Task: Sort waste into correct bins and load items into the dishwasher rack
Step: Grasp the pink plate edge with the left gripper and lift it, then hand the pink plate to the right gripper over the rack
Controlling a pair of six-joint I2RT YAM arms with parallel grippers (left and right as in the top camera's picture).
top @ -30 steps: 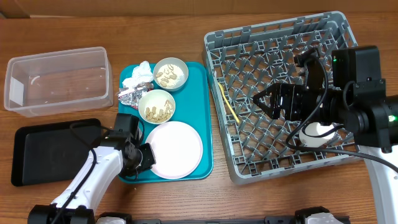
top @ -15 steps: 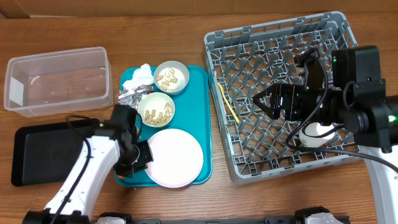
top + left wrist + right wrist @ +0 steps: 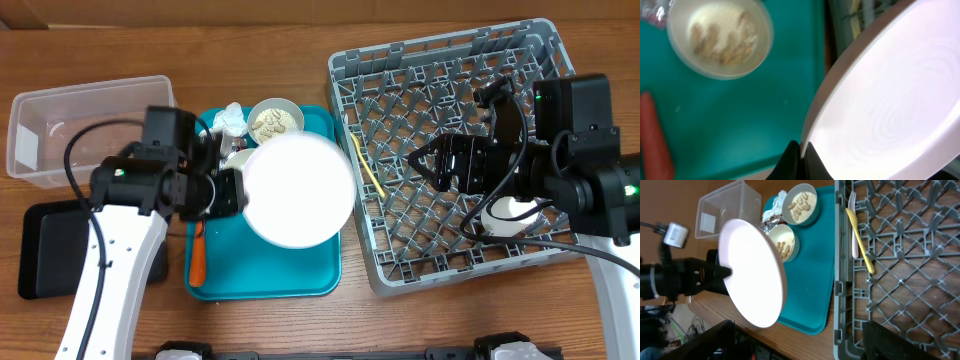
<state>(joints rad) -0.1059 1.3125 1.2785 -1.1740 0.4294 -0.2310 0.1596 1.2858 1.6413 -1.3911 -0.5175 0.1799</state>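
The plate's free rim (image 3: pixel 352 190) is to the left of my right gripper in the overhead view, opposite my left gripper, so I need to reach across the rack (image 3: pixel 450 60) next and pinch it with my right gripper.
My left gripper (image 3: pixel 232 192) is shut on the left rim of the round white-pink plate (image 3: pixel 298 190) and holds it lifted over the teal tray (image 3: pixel 270 275). In the left wrist view the fingertips (image 3: pixel 801 155) pinch the plate (image 3: pixel 890 100) edge. Below it lie an orange carrot (image 3: pixel 198 255) and two crumb-filled bowls (image 3: pixel 275 120), one half hidden. The napkin (image 3: pixel 228 118) sits at the tray's back left. My right gripper (image 3: pixel 425 163) hangs open over the grey rack (image 3: pixel 450 60), which holds a yellow knife (image 3: pixel 368 168), a fork (image 3: pixel 852 210) and a white cup (image 3: pixel 510 212).
The clear tub (image 3: pixel 90 130) stands at the far left, with the black tray (image 3: pixel 60 250) in front of it, partly under my left arm. Foil (image 3: pixel 767 226) lies beside the bowls. The rack's near wall (image 3: pixel 842 280) runs next to the teal tray.
My left gripper closed on the plate's rim and lifted it off the teal tray, up and toward the rack. The carrot now shows on the tray. The right arm has not moved.
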